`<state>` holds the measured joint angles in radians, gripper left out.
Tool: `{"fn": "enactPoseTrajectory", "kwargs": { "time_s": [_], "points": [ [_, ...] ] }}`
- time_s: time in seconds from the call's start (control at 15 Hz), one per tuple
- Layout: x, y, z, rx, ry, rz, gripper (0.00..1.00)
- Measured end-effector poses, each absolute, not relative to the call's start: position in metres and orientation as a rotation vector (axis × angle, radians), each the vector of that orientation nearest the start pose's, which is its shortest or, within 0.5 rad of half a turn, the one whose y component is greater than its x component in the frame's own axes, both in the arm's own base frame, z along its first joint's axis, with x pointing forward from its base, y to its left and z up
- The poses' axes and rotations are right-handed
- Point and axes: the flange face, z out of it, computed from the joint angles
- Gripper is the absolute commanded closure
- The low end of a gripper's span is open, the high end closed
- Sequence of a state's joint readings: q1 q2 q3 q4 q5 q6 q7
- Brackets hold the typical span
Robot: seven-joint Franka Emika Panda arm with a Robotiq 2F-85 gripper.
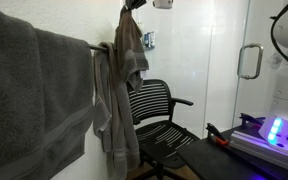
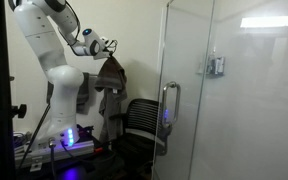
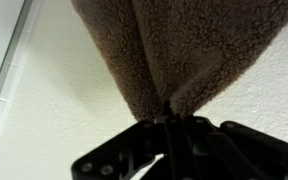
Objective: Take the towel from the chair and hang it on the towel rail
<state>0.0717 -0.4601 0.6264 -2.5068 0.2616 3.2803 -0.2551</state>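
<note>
I will next lift the taupe towel [image 1: 131, 45] over the thin towel bar beside the paler towel, then lower and release it, as the bar is below my gripper.
My gripper [image 1: 132, 6] is shut on the top of the taupe towel [image 1: 131, 45] and holds it high, so it hangs limp in the air. The towel hangs next to the wall, above the black office chair [image 1: 160, 112] and just beside the end of the thin towel rail [image 1: 97, 46]. In an exterior view the gripper [image 2: 105, 47] holds the towel [image 2: 110, 76] above the chair [image 2: 144, 122]. In the wrist view the jaws [image 3: 169, 118] pinch a fold of the brown terry towel [image 3: 174, 45] against a white wall.
A large dark grey towel [image 1: 29, 100] and a paler long narrow towel [image 1: 112, 115] hang on the rail. A glass door with a looped chrome handle [image 1: 249, 61] stands to one side, also seen in an exterior view [image 2: 169, 105]. A lit device [image 1: 274, 130] sits on a table.
</note>
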Motion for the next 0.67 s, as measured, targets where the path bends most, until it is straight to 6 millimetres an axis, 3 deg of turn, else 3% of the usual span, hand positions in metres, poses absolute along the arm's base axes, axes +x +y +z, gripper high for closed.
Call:
{"fn": "enactPoseTrajectory", "kwargs": {
  "time_s": [0.2, 0.4, 0.67],
  "points": [
    [0.327, 0.330, 0.597, -2.155, -1.074, -1.794, 0.98],
    [0.292, 0.366, 0.634, -1.964, -1.214, -1.870, 0.98],
    [0.246, 0.407, 0.648, -1.756, -1.390, -1.828, 0.98]
  ]
}}
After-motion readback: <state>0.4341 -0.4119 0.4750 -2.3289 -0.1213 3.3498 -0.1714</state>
